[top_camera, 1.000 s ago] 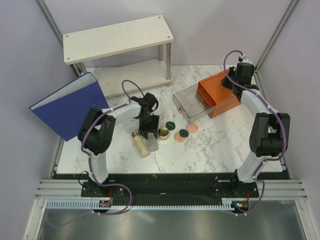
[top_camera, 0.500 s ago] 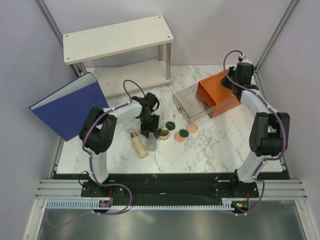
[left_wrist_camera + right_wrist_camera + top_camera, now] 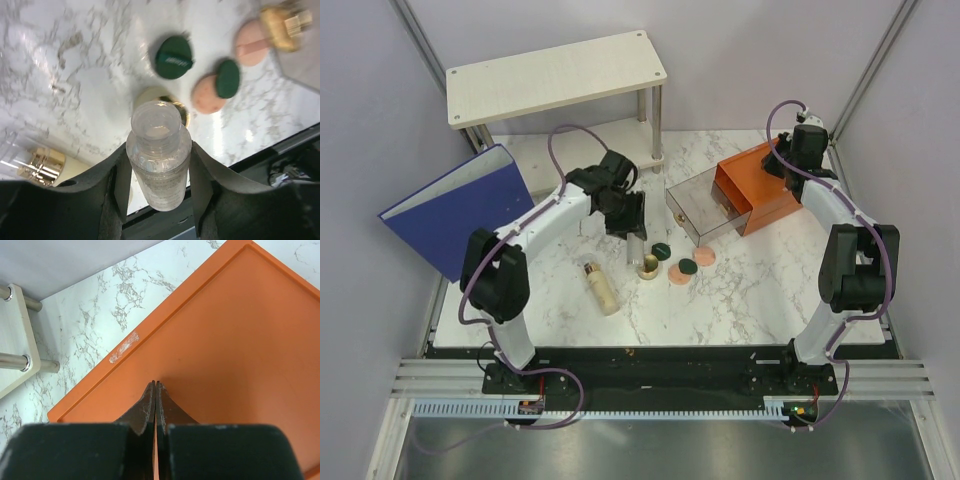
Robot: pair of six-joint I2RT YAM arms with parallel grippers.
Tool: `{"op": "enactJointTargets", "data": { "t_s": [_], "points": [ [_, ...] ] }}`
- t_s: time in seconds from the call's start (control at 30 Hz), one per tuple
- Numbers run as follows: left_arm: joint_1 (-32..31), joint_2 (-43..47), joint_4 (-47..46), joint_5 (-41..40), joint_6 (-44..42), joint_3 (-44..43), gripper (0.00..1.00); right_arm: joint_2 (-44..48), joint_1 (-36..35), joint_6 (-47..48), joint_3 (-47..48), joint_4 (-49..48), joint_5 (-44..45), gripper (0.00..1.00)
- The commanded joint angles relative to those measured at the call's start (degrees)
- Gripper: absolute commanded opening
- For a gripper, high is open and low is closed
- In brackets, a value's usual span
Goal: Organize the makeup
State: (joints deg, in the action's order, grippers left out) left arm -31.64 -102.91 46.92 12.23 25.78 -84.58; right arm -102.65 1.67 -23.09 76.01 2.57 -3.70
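The left gripper moves outward and to the right in the top view next and releases the bottle inside the clear drawer [image 3: 711, 208], as it's open and empty.
My left gripper [image 3: 631, 230] is shut on the clear bottle [image 3: 636, 248], which hangs above the marble next to the round gold jar [image 3: 647, 268]. In the left wrist view the clear bottle [image 3: 159, 160] is pinched between both fingers of the left gripper [image 3: 159, 167], its capped neck pointing up toward the camera. Two dark green discs [image 3: 661, 249] [image 3: 687, 267] and two peach discs [image 3: 675, 273] [image 3: 705, 257] lie to the right. The beige bottle [image 3: 600, 286] lies on its side. My right gripper [image 3: 155, 384] is shut and empty just over the orange box [image 3: 240, 330].
The orange box [image 3: 760, 185] stands at the back right with a clear drawer [image 3: 698, 210] pulled out toward the discs. A blue binder [image 3: 460, 210] leans at the left. A white two-tier shelf [image 3: 555, 75] stands at the back.
The left gripper closed on the clear bottle, lifted it off the table and carried it back and slightly right. The right arm has not moved.
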Motion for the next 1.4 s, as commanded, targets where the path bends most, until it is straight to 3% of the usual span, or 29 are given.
{"op": "enactJointTargets", "data": {
  "t_s": [0.0, 0.17, 0.43, 0.67, 0.9, 1.37],
  "points": [
    [-0.3, 0.6, -1.1, 5.8, -0.6, -11.6, 0.02, -6.5, -0.3, 2.0, -4.2, 17.4, 0.4, 0.00],
    [-0.3, -10.4, -1.2, 14.6, -0.6, -29.7, 0.02, -6.9, -0.3, 2.2, -4.0, 17.4, 0.2, 0.00],
    [-0.8, -27.1, -2.7, 20.4, 3.4, -54.9, 0.02, -7.0, -0.3, 2.4, -4.2, 17.5, 0.1, 0.00],
    [-3.7, -31.5, -9.5, 23.8, 7.7, -55.3, 0.03, -7.0, -0.3, 2.6, -4.3, 17.4, -0.1, 0.00],
    [-5.6, -33.8, -10.8, 23.9, 8.2, -55.3, 0.16, -7.6, -0.3, 2.5, -4.2, 17.5, -0.8, 0.00],
    [-6.5, -34.7, -11.0, 16.8, 6.0, -54.8, 0.29, -7.7, -0.3, 2.6, -4.4, 17.4, -1.6, 0.00]
  ]
}}
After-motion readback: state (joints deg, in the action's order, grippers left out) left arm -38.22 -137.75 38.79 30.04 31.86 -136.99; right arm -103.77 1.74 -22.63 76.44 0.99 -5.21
